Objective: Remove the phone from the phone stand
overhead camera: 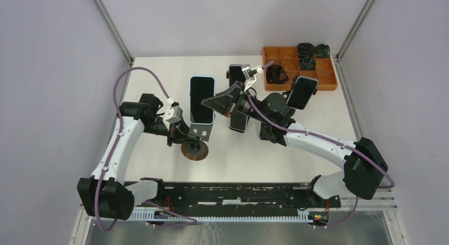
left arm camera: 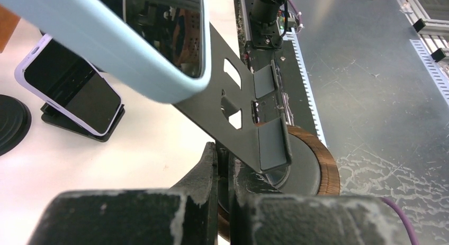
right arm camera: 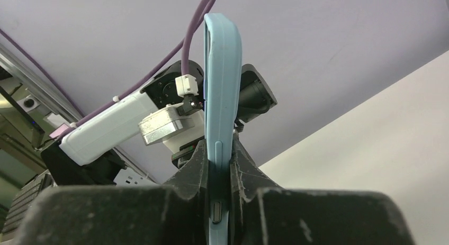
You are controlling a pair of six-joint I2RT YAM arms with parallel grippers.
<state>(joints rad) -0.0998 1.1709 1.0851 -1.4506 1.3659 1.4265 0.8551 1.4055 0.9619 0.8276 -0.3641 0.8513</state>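
Note:
My right gripper should next come down and back to the bare near tabletop below it and let go, since the phone is off the stand's edges.
The phone (overhead camera: 201, 99) has a light-blue case and a dark screen. It stands over the grey metal plate (overhead camera: 200, 131) of the phone stand, which has a round wood-rimmed base (overhead camera: 194, 150). My right gripper (overhead camera: 214, 103) is shut on the phone's right edge; in the right wrist view both fingers (right arm camera: 197, 163) clamp the blue case (right arm camera: 222, 81). My left gripper (overhead camera: 185, 133) is shut on the stand's stem just above the base (left arm camera: 324, 168). In the left wrist view the phone's lower corner (left arm camera: 159, 70) is up the plate, apart from the stand's lips (left arm camera: 272, 144).
A lilac-cased phone (left arm camera: 69, 89) leans on a black stand nearby. Two more phones (overhead camera: 302, 91) (overhead camera: 236, 73) stand at the back. An orange compartment tray (overhead camera: 328, 78) with dark items is at the back right. A black disc (left arm camera: 10, 123) lies on the table.

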